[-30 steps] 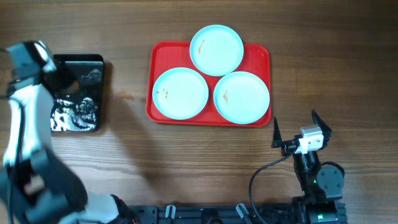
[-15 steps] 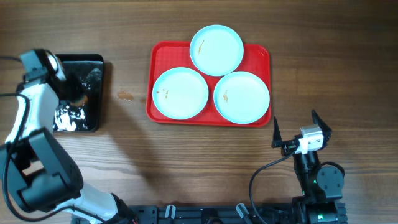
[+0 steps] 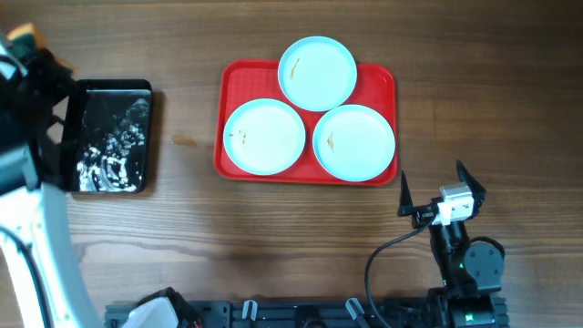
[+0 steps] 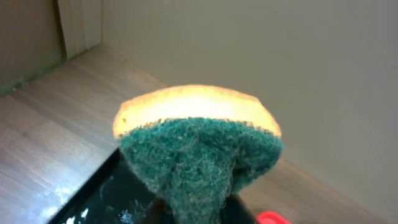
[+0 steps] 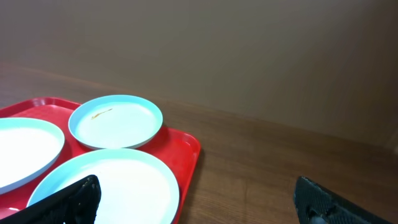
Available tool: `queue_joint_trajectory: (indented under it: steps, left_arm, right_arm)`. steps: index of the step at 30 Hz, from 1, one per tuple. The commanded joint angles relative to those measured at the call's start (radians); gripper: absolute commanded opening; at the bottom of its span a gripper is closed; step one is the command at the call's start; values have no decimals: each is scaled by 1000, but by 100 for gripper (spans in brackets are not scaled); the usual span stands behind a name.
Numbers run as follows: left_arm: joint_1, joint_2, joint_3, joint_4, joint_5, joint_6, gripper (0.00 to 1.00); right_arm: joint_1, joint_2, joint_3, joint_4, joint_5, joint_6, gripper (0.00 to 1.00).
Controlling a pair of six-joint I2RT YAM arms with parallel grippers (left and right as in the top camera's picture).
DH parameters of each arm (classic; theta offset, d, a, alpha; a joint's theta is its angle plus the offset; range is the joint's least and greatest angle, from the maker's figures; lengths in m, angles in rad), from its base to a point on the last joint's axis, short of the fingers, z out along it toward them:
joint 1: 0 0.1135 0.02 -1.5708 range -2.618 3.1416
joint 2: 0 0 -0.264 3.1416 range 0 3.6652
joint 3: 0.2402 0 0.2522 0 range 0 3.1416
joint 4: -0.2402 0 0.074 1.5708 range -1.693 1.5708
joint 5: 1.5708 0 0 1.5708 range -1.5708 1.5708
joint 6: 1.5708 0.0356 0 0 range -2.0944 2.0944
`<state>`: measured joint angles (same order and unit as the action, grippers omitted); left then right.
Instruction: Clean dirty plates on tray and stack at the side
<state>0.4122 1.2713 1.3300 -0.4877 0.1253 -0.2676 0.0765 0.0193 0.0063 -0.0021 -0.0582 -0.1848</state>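
Observation:
Brown smears mark the red tray's plate nearest the black tray. My left gripper will move the sponge [image 4: 199, 143] past the brown spot and down over that plate.
Three pale blue plates lie on the red tray [image 3: 230, 82]: one at the back [image 3: 317, 73], one front left [image 3: 264, 137], one front right [image 3: 354, 141], each with a small brown smear. My left gripper [image 3: 32, 50] is high above the black tray's left end, shut on a green and yellow sponge [image 4: 199, 143]. My right gripper [image 3: 430, 191] is open and empty near the front edge, right of the tray. In the right wrist view the back plate [image 5: 115, 121] and the front right plate [image 5: 106, 183] show on the red tray [image 5: 186, 149].
A smaller black tray [image 3: 114, 137] with soapy water stands left of the red tray. A small brown spot [image 3: 184, 140] marks the wood between them. A wall shows behind the table in the wrist views.
My left arm has lifted out of the black tray, up and to the left, carrying the sponge. The right arm and the plates have not moved.

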Motion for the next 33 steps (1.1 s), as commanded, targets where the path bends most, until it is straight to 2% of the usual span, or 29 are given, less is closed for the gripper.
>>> queue_joint_trajectory:
  steps: [1, 3, 4, 8, 10, 13, 17, 19, 22, 26, 30, 33]
  left_arm:
    - [4, 49, -29, -64, 5, -26, 4]
    - [4, 74, -48, -76, 5, -26, 4]
    - [4, 90, -54, -90, 6, -26, 4]
    - [4, 158, -55, -165, 45, -25, 4]
    - [4, 178, -55, -187, 90, -25, 4]
    - [4, 190, -55, -206, 166, -25, 4]
    - [4, 190, -55, -218, 227, -25, 4]
    - [4, 190, -55, -230, 226, -25, 4]
    - [4, 190, -55, -232, 240, -25, 4]
    - [4, 190, -55, -221, 395, -25, 4]
    - [-1, 190, -55, -192, 591, -25, 4]
    - [-29, 190, -55, -186, 645, -25, 4]
  right_arm:
    - [-6, -12, -1, 4, 10, 2, 100]
    - [-6, -12, -1, 18, -38, 11, 100]
    - [-6, -12, -1, 41, -129, 50, 100]
    - [-6, -12, -1, 113, -561, 303, 100]
    - [-6, -12, -1, 185, -713, 416, 100]
    - [-6, -12, -1, 325, -769, 548, 100]
    - [-6, -12, -1, 577, -667, 793, 100]
    - [-6, -11, 10, 655, -613, 856, 100]
    - [-6, 23, 82, 609, -614, 845, 100]
    - [-6, 201, 261, 457, -768, 679, 100]
    - [-6, 522, 526, 247, -959, 480, 100]
    - [-6, 779, 733, 90, -1063, 384, 100]
